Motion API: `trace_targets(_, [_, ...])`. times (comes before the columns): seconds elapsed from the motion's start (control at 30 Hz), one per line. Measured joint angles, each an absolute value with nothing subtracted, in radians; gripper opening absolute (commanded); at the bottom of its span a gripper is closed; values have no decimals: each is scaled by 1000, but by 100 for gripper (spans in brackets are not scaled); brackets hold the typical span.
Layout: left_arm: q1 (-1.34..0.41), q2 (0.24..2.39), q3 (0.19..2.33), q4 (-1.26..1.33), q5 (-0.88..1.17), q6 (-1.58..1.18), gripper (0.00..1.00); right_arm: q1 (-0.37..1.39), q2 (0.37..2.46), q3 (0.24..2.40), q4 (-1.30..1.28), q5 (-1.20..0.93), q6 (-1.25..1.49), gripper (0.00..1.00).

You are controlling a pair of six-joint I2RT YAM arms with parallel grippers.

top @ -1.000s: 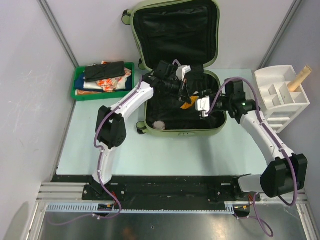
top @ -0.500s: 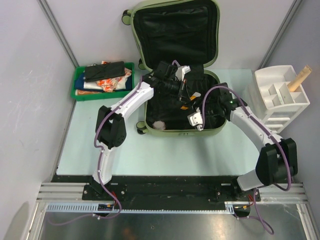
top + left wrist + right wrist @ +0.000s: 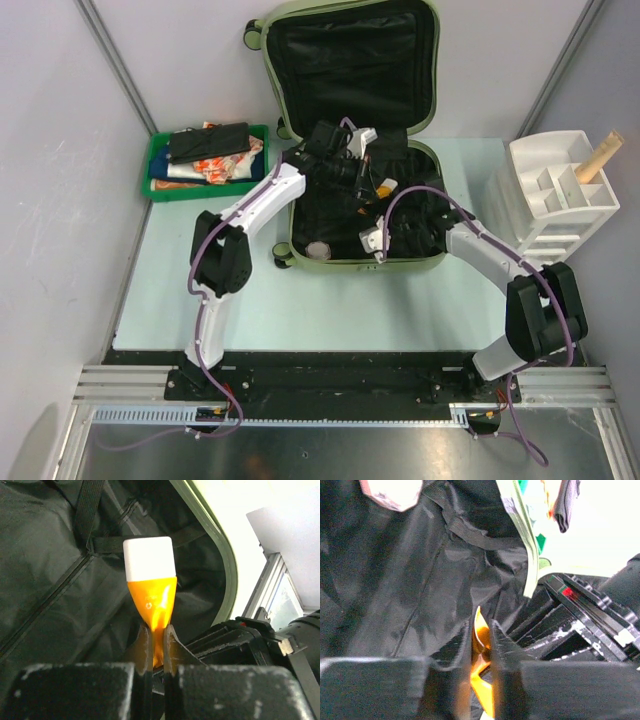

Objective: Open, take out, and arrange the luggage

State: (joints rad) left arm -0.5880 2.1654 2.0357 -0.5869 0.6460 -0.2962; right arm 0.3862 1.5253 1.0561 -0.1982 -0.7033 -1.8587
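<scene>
My right gripper should next move up, then to the right in the top view, over the compartment with the beige squeeze tube, and release the orange tube, because that compartment still has room beside the beige one.
The luggage (image 3: 432, 100) lies open at the back of the table, lid up and black lining showing. Over its lower half my left gripper (image 3: 372, 185) is shut on an orange tube (image 3: 383, 186) with a white cap. In the left wrist view the tube (image 3: 152, 597) stands up from between the fingers of the left gripper (image 3: 156, 635), cap (image 3: 149, 557) at the top. My right gripper (image 3: 382, 207) reaches in from the right. In the right wrist view its jaws (image 3: 481, 625) close on the tube's flat orange end (image 3: 482, 690).
A green tray (image 3: 155, 165) of folded clothes and a black item sits at the left. A white organizer (image 3: 560, 190) with a wooden stick (image 3: 598, 157) stands at the right. A small round item (image 3: 318, 250) lies inside the luggage near its front rim.
My right arm has swung left into the luggage, and its jaws have narrowed onto the tube's end. The left gripper has kept hold of the tube in nearly the same place.
</scene>
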Motion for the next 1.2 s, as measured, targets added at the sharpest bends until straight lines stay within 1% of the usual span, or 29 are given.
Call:
trace_targets(0.03, [-588, 2165, 2036, -583, 641, -296, 14, 389, 1526, 1054, -171, -698, -1845, 0])
trace_targets(0.1, [-586, 2165, 2036, -571, 639, -295, 33, 390, 1526, 1047, -129, -691, -1809, 0])
trace_targets(0.13, [-585, 2165, 2036, -565, 634, -292, 47, 389, 1526, 1044, -113, -688, -1792, 0])
trace_targets(0.2, [-581, 2165, 2036, -558, 626, -291, 59, 384, 1526, 1040, -84, -700, -1723, 0])
trace_targets(0.23, [-577, 2164, 2036, -553, 626, -296, 70, 378, 1522, 1037, -76, -702, -1679, 0])
trace_targets(0.27, [-571, 2161, 2036, -554, 625, -292, 77, 367, 1517, 1033, -67, -707, -1634, 0])
trace_targets(0.3, [-566, 2159, 2036, -554, 618, -291, 87, 350, 1508, 1029, -60, -715, -1583, 0])
trace_targets(0.33, [-556, 2157, 2039, -558, 614, -287, 99, 329, 1493, 1026, -47, -718, -1527, 0])
trace_targets(0.43, [-529, 2154, 2064, -565, 582, -265, 100, 253, 1434, 1024, -11, -742, -1293, 0])
trace_targets(0.57, [-495, 2153, 2131, -583, 514, -190, 100, 121, 1316, 1028, 101, -759, -910, 0])
trace_targets(0.7, [-476, 2152, 2185, -580, 473, -142, 100, -39, 1208, 1066, 156, -751, -517, 0])
trace_targets(0.8, [-477, 2153, 2204, -579, 469, -130, 100, -175, 1133, 1097, 159, -744, -300, 0])
trace_targets(0.97, [-486, 2162, 2231, -578, 487, -130, 100, -399, 1017, 1130, 117, -686, -149, 0])
trace_targets(1.1, [-492, 2168, 2243, -577, 520, -121, 100, -525, 960, 1143, 93, -556, -138, 0])
trace_targets(1.2, [-501, 2168, 2243, -577, 541, -113, 100, -585, 957, 1144, 88, -427, -151, 0])
